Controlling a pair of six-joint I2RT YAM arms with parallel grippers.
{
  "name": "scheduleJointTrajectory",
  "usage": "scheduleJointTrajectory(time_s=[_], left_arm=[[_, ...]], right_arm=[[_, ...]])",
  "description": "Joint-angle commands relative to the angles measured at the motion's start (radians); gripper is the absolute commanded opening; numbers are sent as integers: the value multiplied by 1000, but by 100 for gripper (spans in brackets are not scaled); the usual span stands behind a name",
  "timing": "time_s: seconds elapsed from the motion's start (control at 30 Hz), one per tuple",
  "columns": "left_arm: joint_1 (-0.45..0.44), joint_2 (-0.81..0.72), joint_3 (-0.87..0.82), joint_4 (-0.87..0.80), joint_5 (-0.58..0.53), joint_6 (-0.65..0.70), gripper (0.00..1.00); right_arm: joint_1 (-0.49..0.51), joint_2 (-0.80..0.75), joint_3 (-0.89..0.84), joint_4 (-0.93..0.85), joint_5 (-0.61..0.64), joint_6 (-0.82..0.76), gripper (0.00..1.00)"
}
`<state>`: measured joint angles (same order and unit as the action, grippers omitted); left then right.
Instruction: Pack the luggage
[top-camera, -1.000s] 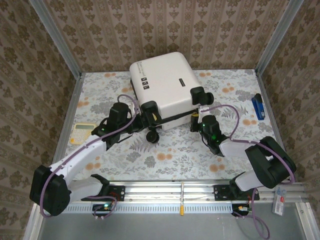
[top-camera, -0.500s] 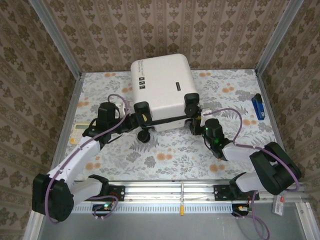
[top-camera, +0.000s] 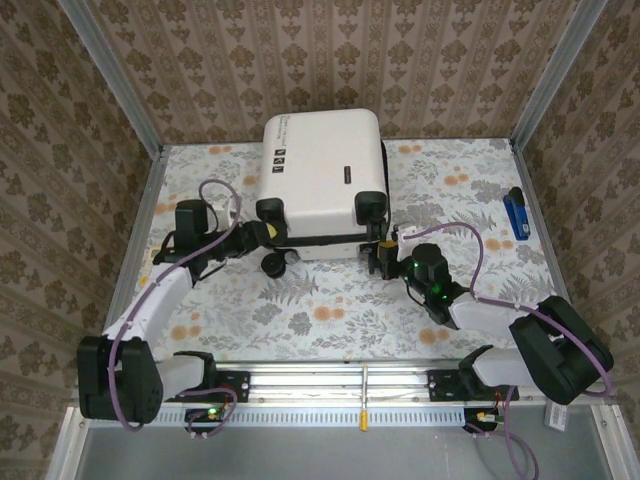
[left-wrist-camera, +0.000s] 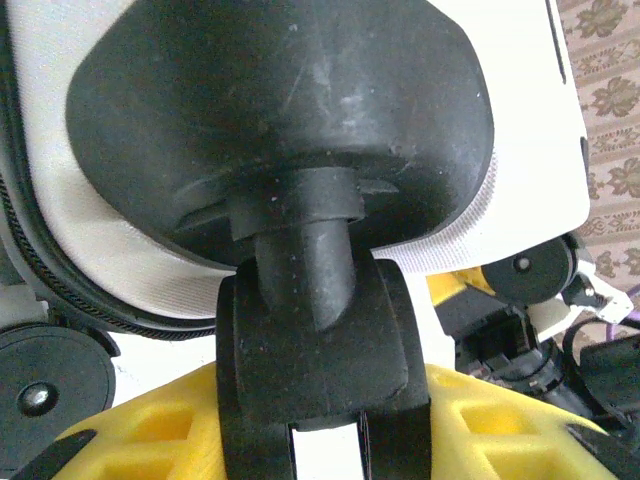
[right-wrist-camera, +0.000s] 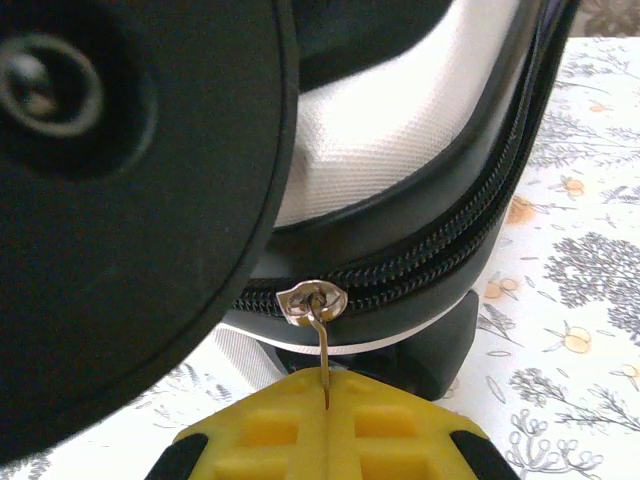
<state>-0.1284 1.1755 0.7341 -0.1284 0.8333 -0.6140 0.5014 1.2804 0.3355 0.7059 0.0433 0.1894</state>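
The right gripper already pinches the zipper pull, so the left gripper will next pull the spinner wheel slightly outward, away from the right gripper, and then let go of it.
The luggage (top-camera: 320, 175), a cream-white hard-shell case, lies closed on the floral table at the back centre. My left gripper (top-camera: 262, 235) is at its near-left corner, shut on a black spinner wheel (left-wrist-camera: 310, 340); the yellow fingers (left-wrist-camera: 150, 430) clamp the wheel from both sides below the wheel housing (left-wrist-camera: 280, 110). My right gripper (top-camera: 385, 255) is at the near-right corner, under another wheel (right-wrist-camera: 110, 200). Its fingers (right-wrist-camera: 260, 430) are shut on the thin metal zipper pull (right-wrist-camera: 325, 370), which hangs from the slider (right-wrist-camera: 312, 300) on the dark zipper seam (right-wrist-camera: 440, 260).
A blue stapler-like object (top-camera: 516, 212) lies at the right edge of the table. Wallpapered walls close in the back and both sides. A metal rail (top-camera: 365, 385) with the arm bases runs along the near edge.
The luggage has turned clockwise so its near edge now lies level, and it has shifted left. Both grippers moved with it, keeping their holds; the left arm swung out leftward.
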Motion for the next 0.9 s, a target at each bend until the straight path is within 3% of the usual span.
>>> scheduleJointTrajectory(time_s=[0.0,0.23,0.47,0.67,0.87], left_arm=[[76,30,56,69,-30,73,21],[98,69,118,32,6,116,21],[123,81,187,-68,19,212,23],[155,104,203,-44,25,181,37],[154,62,218,-54,11,163,65]], right_arm=[[-1,-59,36,145,111,19,0],[-4,-47,105,46,243,54,0],[-23,13,179,-19,238,81,0],[-25,26,172,31,-2,53,0],[-24,31,183,14,-109,42,0]])
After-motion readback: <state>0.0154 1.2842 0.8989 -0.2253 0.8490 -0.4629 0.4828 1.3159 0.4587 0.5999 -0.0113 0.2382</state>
